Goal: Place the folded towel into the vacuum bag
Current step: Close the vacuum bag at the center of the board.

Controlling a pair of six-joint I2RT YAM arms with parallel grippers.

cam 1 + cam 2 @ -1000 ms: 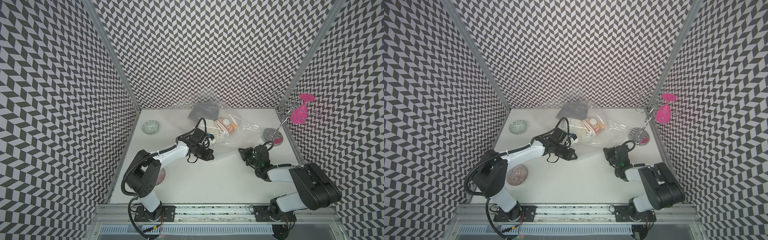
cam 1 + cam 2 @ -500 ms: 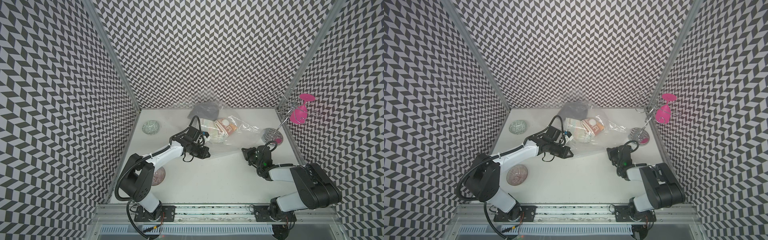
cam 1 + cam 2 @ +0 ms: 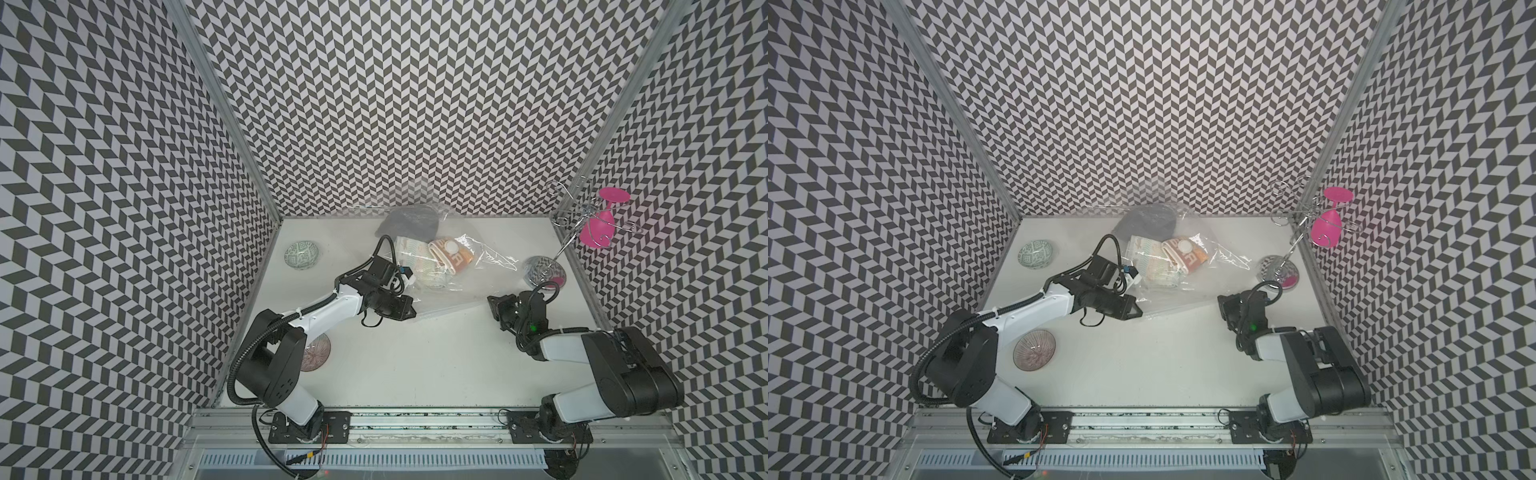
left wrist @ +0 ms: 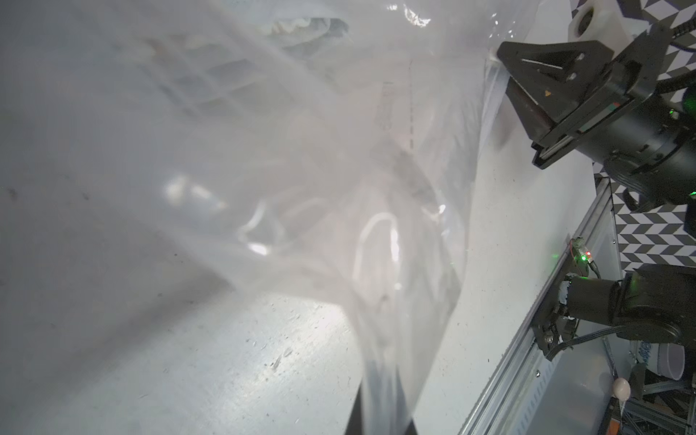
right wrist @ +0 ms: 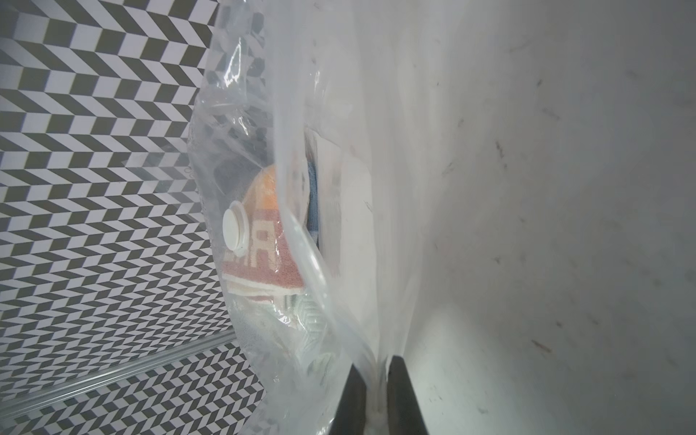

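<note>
My left gripper has the bag's near edge between its fingertips. Next, it will pull sideways, away from my right gripper, to spread the gathered plastic, and the edge will then slip out of the shut fingertips.
The vacuum bag lies crinkled on the white table toward the back, its white valve cap facing up. Inside it are a folded orange-red towel with white letters and a pale green patterned towel. A dark grey towel sits at the bag's far end. My left gripper is shut on the bag's near edge. My right gripper is shut on the same edge further right, and the plastic stretches between them.
A green patterned bowl stands at the back left. A ribbed pinkish bowl sits by the left arm's base. A wire stand holding a pink glass occupies the back right corner. Patterned walls close three sides.
The grippers have drawn slightly apart, left going left and right going right, pulling the bag's near edge straighter. The left arm's elbow has swung outward.
</note>
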